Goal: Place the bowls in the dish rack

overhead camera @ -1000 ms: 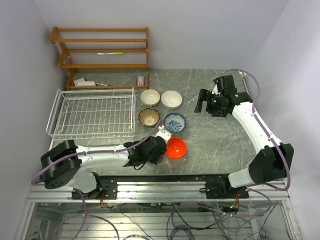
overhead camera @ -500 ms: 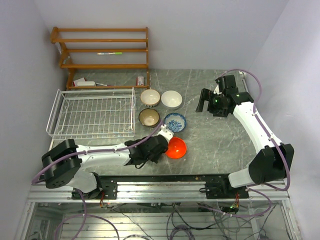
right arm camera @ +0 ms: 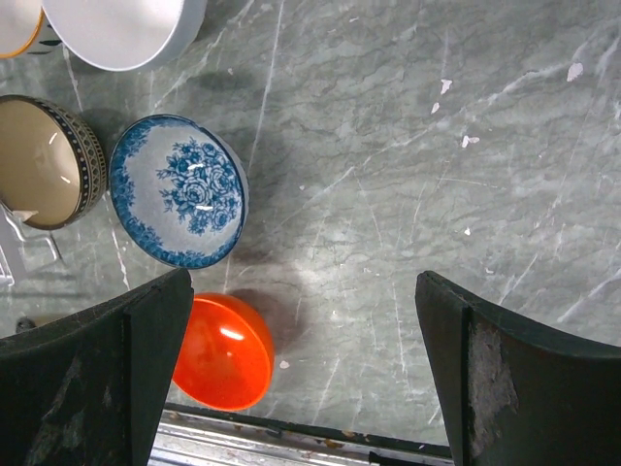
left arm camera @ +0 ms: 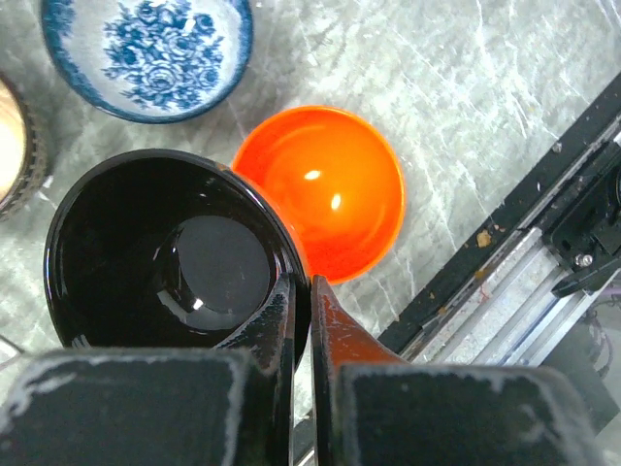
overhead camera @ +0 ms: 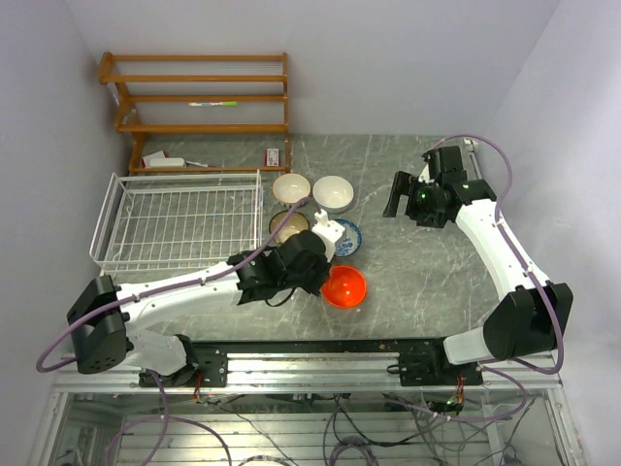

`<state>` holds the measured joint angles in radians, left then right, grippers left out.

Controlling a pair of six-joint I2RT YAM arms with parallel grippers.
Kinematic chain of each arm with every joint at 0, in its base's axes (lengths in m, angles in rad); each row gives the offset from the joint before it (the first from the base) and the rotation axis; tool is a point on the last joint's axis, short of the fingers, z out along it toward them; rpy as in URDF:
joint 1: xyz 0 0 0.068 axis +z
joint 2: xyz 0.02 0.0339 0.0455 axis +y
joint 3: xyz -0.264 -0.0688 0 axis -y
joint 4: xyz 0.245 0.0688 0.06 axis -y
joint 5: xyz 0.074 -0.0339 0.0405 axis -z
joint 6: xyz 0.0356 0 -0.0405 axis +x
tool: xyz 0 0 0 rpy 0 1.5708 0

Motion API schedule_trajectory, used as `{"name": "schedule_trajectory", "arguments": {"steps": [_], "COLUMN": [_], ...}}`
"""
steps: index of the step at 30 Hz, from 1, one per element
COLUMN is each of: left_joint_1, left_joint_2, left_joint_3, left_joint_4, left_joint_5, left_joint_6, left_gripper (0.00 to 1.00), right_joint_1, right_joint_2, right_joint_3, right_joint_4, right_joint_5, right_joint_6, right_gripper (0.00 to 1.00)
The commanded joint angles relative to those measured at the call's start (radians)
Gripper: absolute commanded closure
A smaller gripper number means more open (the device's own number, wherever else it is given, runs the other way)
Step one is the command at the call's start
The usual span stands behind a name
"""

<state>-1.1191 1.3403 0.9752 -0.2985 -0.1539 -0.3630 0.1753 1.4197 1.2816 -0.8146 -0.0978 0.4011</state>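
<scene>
My left gripper holds the black bowl (left arm camera: pixel 165 252). I will next carry it left in the top view over the dish rack's empty wire bottom, then tilt, lower and release.
My left gripper (left arm camera: pixel 301 288) is shut on the rim of the glossy black bowl (left arm camera: pixel 165 252), one finger inside and one outside, holding it above the table beside the orange-red bowl (left arm camera: pixel 330 189). From above, this gripper (overhead camera: pixel 303 264) sits between the orange-red bowl (overhead camera: pixel 344 285) and the brownish-tan bowl (overhead camera: pixel 288 225), and partly covers the blue-and-white bowl (overhead camera: pixel 347 236). The cream bowl (overhead camera: pixel 291 188) and white bowl (overhead camera: pixel 333 192) stand behind. The white wire dish rack (overhead camera: pixel 116 218) lies to the left with no bowls in it. My right gripper (right arm camera: pixel 303 291) hangs open and high over bare table.
A wooden slatted shelf (overhead camera: pixel 194 97) stands behind the rack with small items at its foot. The metal rail (overhead camera: pixel 320 364) runs along the table's near edge, close to the orange-red bowl (right arm camera: pixel 223 349). Walls close in on both sides.
My left gripper shut on the black bowl's rim, then moved away from the near edge toward the other bowls, carrying the bowl. The right arm barely shifted.
</scene>
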Motion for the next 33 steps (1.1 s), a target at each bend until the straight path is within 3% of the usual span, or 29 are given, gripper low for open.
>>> {"name": "schedule_trajectory", "arguments": {"steps": [1,8,20,29,33], "left_joint_1": [0.041,0.165,0.599,1.02,1.102], "left_joint_2": [-0.046,-0.116,-0.241,-0.289,-0.271], "left_joint_3": [0.031,0.079,0.152,-0.052,-0.11], "left_joint_4": [0.027,0.011,0.059,0.378,0.469], "left_joint_5": [0.021,0.05,0.294,0.606,0.665], "left_joint_6": [0.018,0.032,0.019,-0.278,-0.352], "left_gripper": [0.93,0.93,0.93,0.93,0.93], "right_joint_1": [-0.01,-0.014,-0.015,-0.015,-0.014], "right_joint_2": [-0.032,-0.029,-0.01,-0.01,-0.006], "right_joint_3": [-0.014,-0.007,0.016,0.015,0.017], "right_joint_4": [0.001,0.002,0.012,0.013,0.011], "right_joint_5": [-0.002,-0.01,-0.057,-0.081,-0.081], "right_joint_6": [-0.01,-0.007,0.001,-0.002,-0.003], "right_gripper": [0.02,0.02,0.02,0.02,0.02]}}
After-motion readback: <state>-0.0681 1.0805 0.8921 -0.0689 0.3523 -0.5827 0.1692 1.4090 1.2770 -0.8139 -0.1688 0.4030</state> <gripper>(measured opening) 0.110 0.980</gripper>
